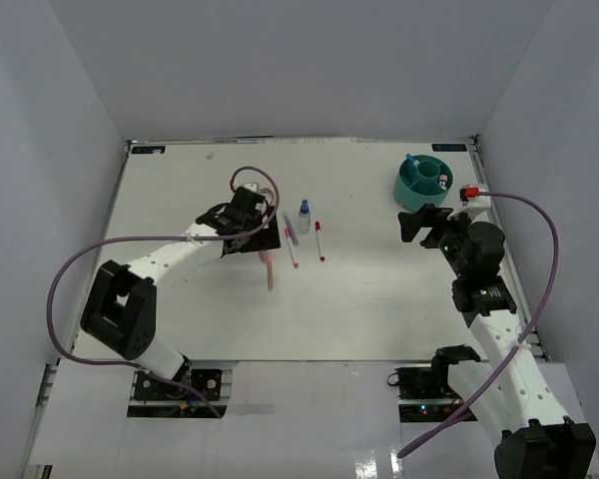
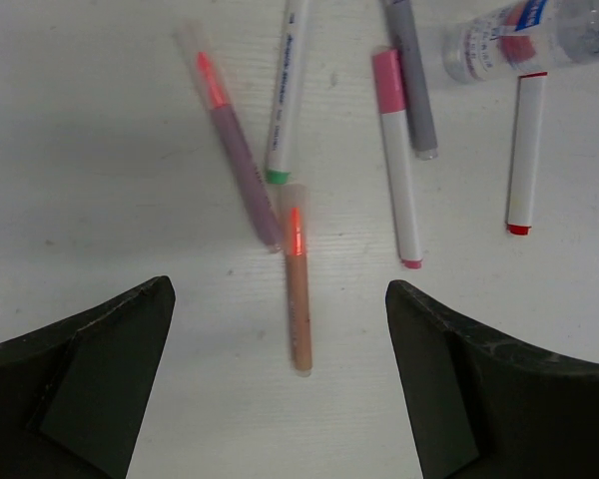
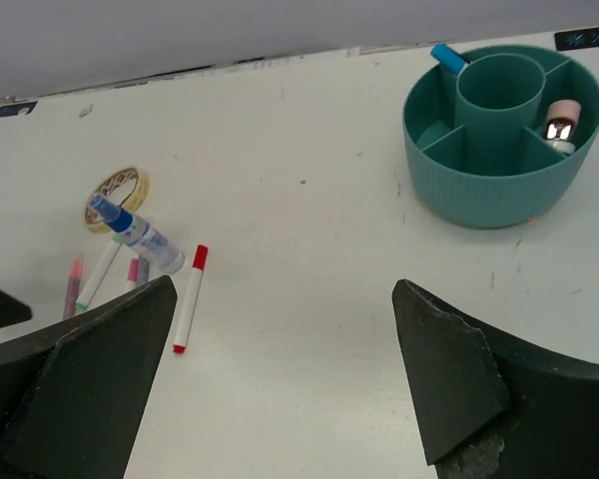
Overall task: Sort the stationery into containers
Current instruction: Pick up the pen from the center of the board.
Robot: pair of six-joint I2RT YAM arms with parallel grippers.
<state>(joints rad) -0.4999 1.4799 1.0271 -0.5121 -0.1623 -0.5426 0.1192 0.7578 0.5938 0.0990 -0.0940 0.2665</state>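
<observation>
I will next move my left gripper outward and down onto the white body of the green-capped pen [image 2: 285,90], because the near end of the green-capped pen is close to the purple pen [image 2: 238,165].
Several pens lie left of the table's middle. An orange-brown pen [image 2: 299,299] lies on the table straight below my open left gripper [image 2: 280,294] [image 1: 260,239], between its spread fingers and untouched. Beyond it lie a purple pen [image 2: 238,165], a green-capped pen [image 2: 285,90], a pink-capped pen [image 2: 397,160], a grey pen [image 2: 412,75], a red-capped pen [image 2: 526,150] [image 3: 190,297] and the clear blue-capped bottle [image 3: 140,235]. A tan loop [image 3: 117,187] lies behind the bottle. The teal organiser [image 3: 479,190] [image 1: 411,192] holds a blue-capped pen [image 3: 447,57] and a small pale item [image 3: 559,125]. My right gripper [image 3: 285,289] [image 1: 426,222] hangs open and empty just in front of it.
White walls enclose the table on three sides. A purple cable [image 1: 80,259] loops off the left arm and another [image 1: 544,230] arcs from the right arm near the right wall. The organiser stands close to the back right corner.
</observation>
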